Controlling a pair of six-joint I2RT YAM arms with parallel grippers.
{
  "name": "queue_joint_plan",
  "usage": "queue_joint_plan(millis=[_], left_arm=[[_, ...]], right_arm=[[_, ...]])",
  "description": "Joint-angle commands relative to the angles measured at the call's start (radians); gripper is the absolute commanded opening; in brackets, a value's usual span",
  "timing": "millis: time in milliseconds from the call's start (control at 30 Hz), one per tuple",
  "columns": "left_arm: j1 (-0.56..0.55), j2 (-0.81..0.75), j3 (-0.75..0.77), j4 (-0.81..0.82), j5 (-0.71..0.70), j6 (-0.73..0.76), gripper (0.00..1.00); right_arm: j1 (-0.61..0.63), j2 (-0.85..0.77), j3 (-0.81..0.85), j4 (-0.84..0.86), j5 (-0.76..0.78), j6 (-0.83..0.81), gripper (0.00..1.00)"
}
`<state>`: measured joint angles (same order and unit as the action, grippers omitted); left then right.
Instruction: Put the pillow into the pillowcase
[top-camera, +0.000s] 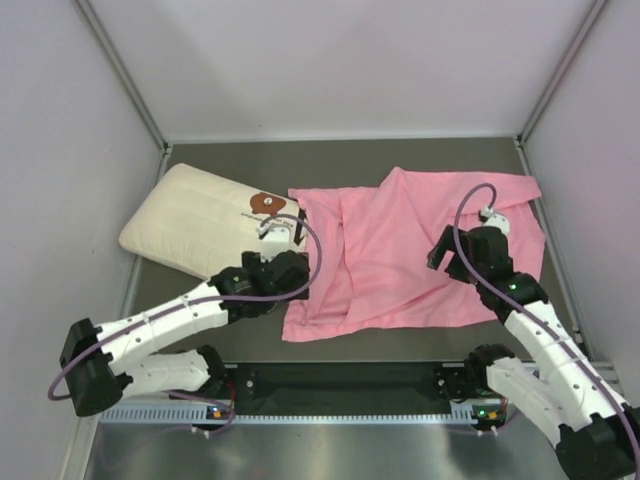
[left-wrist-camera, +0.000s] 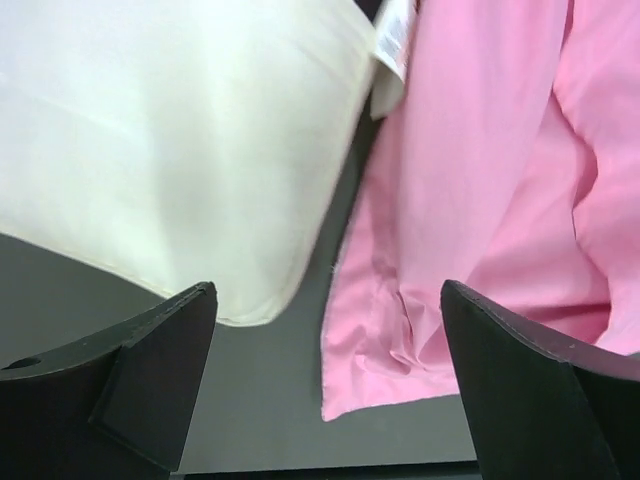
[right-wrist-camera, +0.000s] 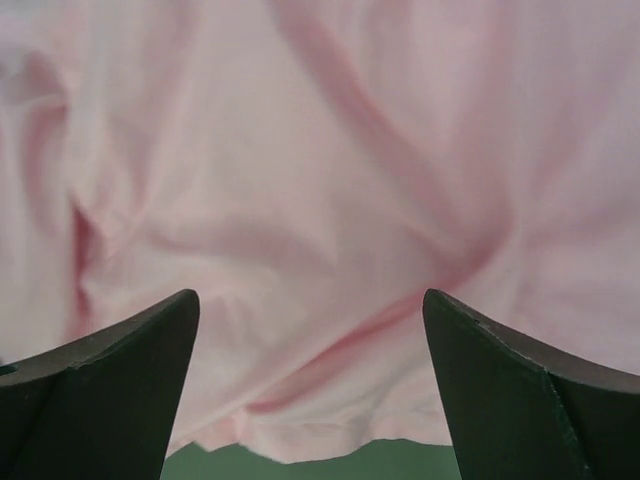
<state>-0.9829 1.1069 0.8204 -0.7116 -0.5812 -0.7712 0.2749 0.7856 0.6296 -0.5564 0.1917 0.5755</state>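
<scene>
Next, my left gripper shifts outward, away from the pillowcase (top-camera: 400, 250), and down onto the pillow's cloth near the print (top-camera: 265, 203), since it now hangs open over the gap between the pillow and the pillowcase.
The cream-white pillow (top-camera: 195, 220) lies at the left of the table, and its brown print (top-camera: 265, 203) is at the end nearest the pillowcase. The pink pillowcase (top-camera: 400, 250) is spread out crumpled to its right. My left gripper (top-camera: 285, 235) hovers open over the gap between the two. In the left wrist view that gripper (left-wrist-camera: 328, 290) holds nothing, with the pillow (left-wrist-camera: 170, 150) on the left, its tag (left-wrist-camera: 395, 40), and the pillowcase (left-wrist-camera: 480, 200) on the right. My right gripper (top-camera: 440, 255) is open above the pillowcase's right half. The right wrist view shows this gripper (right-wrist-camera: 310, 295) empty over the pink fabric (right-wrist-camera: 320, 180).
White enclosure walls (top-camera: 60, 150) with metal corner posts (top-camera: 125, 75) close in the dark table (top-camera: 250, 160) on three sides. A black rail (top-camera: 340, 380) runs along the near edge between the arm bases. The pillowcase's near hem (right-wrist-camera: 320, 445) lies on the near side of the right fingers.
</scene>
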Motion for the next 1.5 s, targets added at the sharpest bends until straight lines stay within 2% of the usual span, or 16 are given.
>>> queue_joint_plan(millis=[0,133,333,433,467,567,600,633,667,767,1033,1100,1233,1333,1367,1467], left_arm=[[0.051,-0.015,0.083,-0.154,-0.132,0.028,0.98],[0.191,0.118,0.132,-0.115,-0.150,0.099,0.99],[0.286,0.318,0.152,0.040,-0.062,0.204,0.98],[0.352,0.416,0.155,0.084,-0.037,0.233,0.94],[0.372,0.436,0.155,0.092,-0.029,0.242,0.88],[0.481,0.491,0.158,0.098,-0.028,0.262,0.45],[0.512,0.489,0.158,0.090,-0.046,0.254,0.20],[0.571,0.460,0.160,0.095,-0.046,0.251,0.04],[0.602,0.437,0.158,0.104,-0.022,0.253,0.00],[0.677,0.323,0.187,0.127,0.026,0.256,0.00],[0.694,0.074,0.279,0.044,-0.011,0.277,0.00],[0.691,0.051,0.309,0.011,0.082,0.286,0.00],[0.676,0.016,0.315,0.014,0.233,0.262,0.00],[0.656,0.008,0.319,0.020,0.242,0.254,0.00],[0.655,0.010,0.321,0.020,0.241,0.256,0.00],[0.653,0.021,0.321,0.018,0.238,0.265,0.00]], right_arm=[[0.136,0.046,0.086,0.137,-0.114,-0.049,0.92],[0.303,0.248,0.203,0.177,-0.066,-0.052,0.92],[0.403,0.522,0.387,0.220,-0.049,-0.089,0.96],[0.434,0.647,0.446,0.263,-0.052,-0.086,0.95],[0.443,0.676,0.459,0.273,-0.051,-0.085,0.95],[0.469,0.800,0.505,0.302,-0.034,-0.074,0.90],[0.475,0.861,0.533,0.309,-0.032,-0.069,0.89],[0.484,0.889,0.547,0.312,-0.029,-0.068,0.88],[0.489,0.917,0.561,0.312,-0.028,-0.060,0.87],[0.506,1.003,0.614,0.309,0.008,-0.042,0.82],[0.533,1.098,0.667,0.239,0.136,-0.014,0.70],[0.541,1.092,0.660,0.237,0.153,-0.014,0.58],[0.549,1.118,0.690,0.208,0.187,-0.017,0.52],[0.561,1.143,0.716,0.227,0.172,-0.029,0.56],[0.564,1.161,0.748,0.227,0.173,-0.029,0.67],[0.590,1.192,0.818,0.202,0.210,-0.034,0.84]])
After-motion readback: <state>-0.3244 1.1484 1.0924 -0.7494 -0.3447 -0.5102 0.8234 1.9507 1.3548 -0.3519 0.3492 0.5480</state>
